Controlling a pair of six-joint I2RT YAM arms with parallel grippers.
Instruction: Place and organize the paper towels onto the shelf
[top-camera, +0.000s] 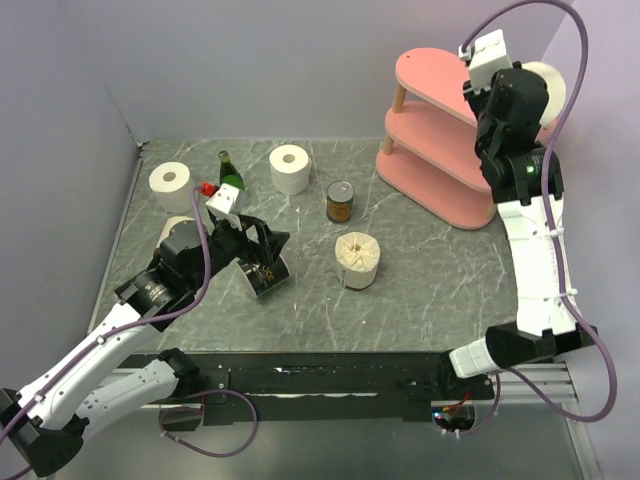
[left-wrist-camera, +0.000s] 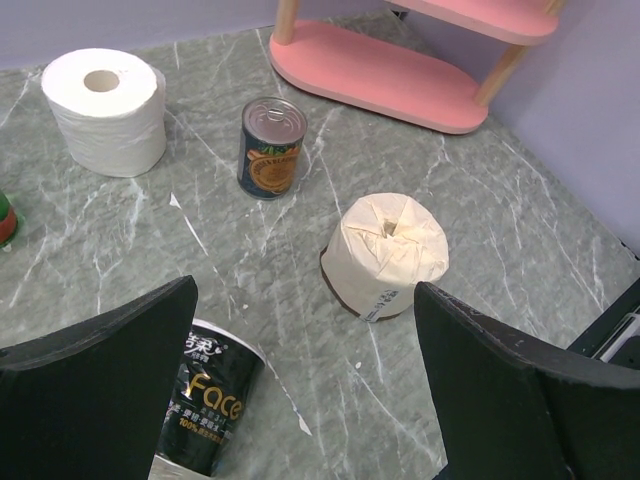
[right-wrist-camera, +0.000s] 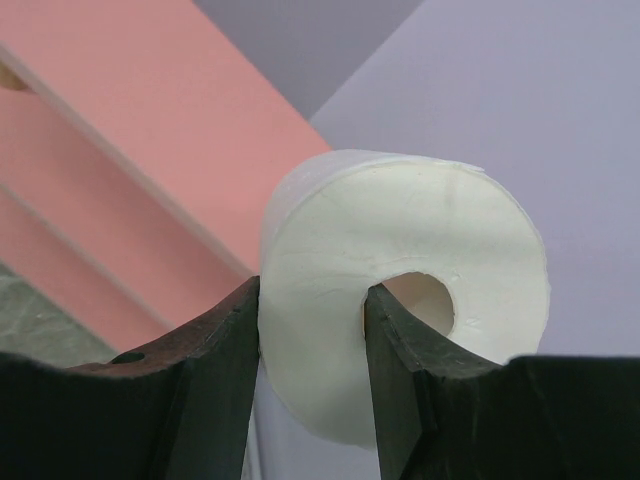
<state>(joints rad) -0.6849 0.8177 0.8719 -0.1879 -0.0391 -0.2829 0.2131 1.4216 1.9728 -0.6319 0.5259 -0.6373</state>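
Observation:
The top level is empty beyond the held white paper towel roll, so my right gripper will next move outward over the end of the shelf's top level by the purple wall (right-wrist-camera: 262, 190).
The pink three-tier shelf (top-camera: 440, 140) stands at the back right; it also shows in the left wrist view (left-wrist-camera: 380, 75) and the right wrist view (right-wrist-camera: 150, 120). My right gripper (top-camera: 535, 95) is raised beside the shelf's top right end. In its wrist view the right gripper (right-wrist-camera: 310, 350) is shut on a white paper towel roll (right-wrist-camera: 400, 250), one finger in the core and one outside. Two more rolls stand on the table, at back left (top-camera: 170, 183) and back middle (top-camera: 290, 168), the latter also in the left wrist view (left-wrist-camera: 105, 110). My left gripper (top-camera: 268, 250) is open and empty, well above the table (left-wrist-camera: 310, 400).
A black wrapped roll (top-camera: 268, 278) lies under the left gripper (left-wrist-camera: 205, 400). A cream wrapped roll (top-camera: 358, 258) stands mid-table, a tin can (top-camera: 340, 201) behind it, and a green bottle (top-camera: 230, 172) at back left. Purple walls close in the back and sides.

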